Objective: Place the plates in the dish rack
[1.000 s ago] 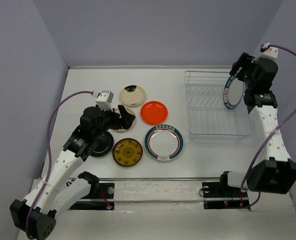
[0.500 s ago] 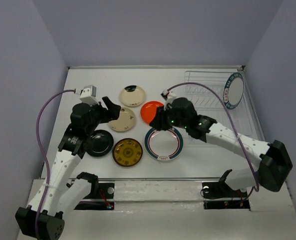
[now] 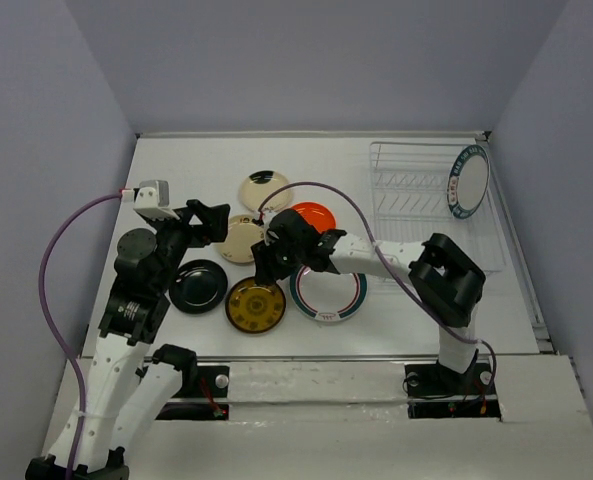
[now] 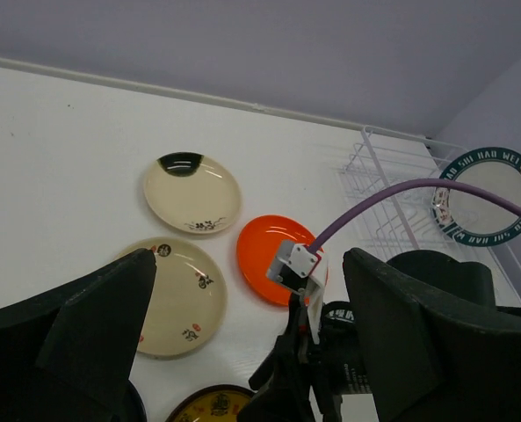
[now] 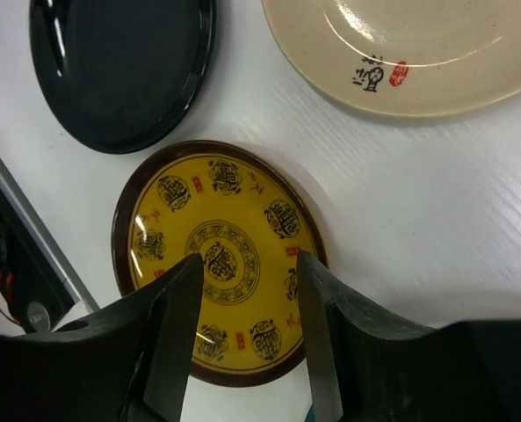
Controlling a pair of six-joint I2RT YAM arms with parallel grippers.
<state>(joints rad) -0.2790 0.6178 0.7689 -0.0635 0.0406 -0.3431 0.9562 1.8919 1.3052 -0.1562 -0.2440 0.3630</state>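
Both fingers of my right gripper are over the flat side of the plate. The amber plate's rim (image 3: pixel 280 290) (image 5: pixel 318 237) is below my right gripper, to its right in the wrist view, so I should move there and go down next.
The white wire dish rack (image 3: pixel 431 255) stands at the right, and one white plate with a teal rim (image 3: pixel 468 181) stands upright in its far right end. On the table lie two cream plates (image 3: pixel 266 190) (image 3: pixel 240 240), an orange-red plate (image 3: pixel 314 216), a black plate (image 3: pixel 198 285), an amber-yellow plate (image 3: pixel 255 306) and a second teal-rimmed plate (image 3: pixel 328 292). My right gripper (image 3: pixel 266 266) is open, its jaws astride the middle of the amber plate (image 5: pixel 220 264) just above it. My left gripper (image 3: pixel 214 222) is open and empty, to the left of the nearer cream plate (image 4: pixel 177 294).
My right arm (image 3: pixel 376 260) stretches across the orange-red and teal-rimmed plates from the right base. Its purple cable (image 4: pixel 392 198) arcs over the orange plate (image 4: pixel 264 255). The rack (image 4: pixel 387 207) shows at right in the left wrist view. Side walls bound the table.
My right gripper left the teal-rimmed plate standing in the rack and swung left and down over the amber plate. My left gripper pulled back left, off the cream plate.
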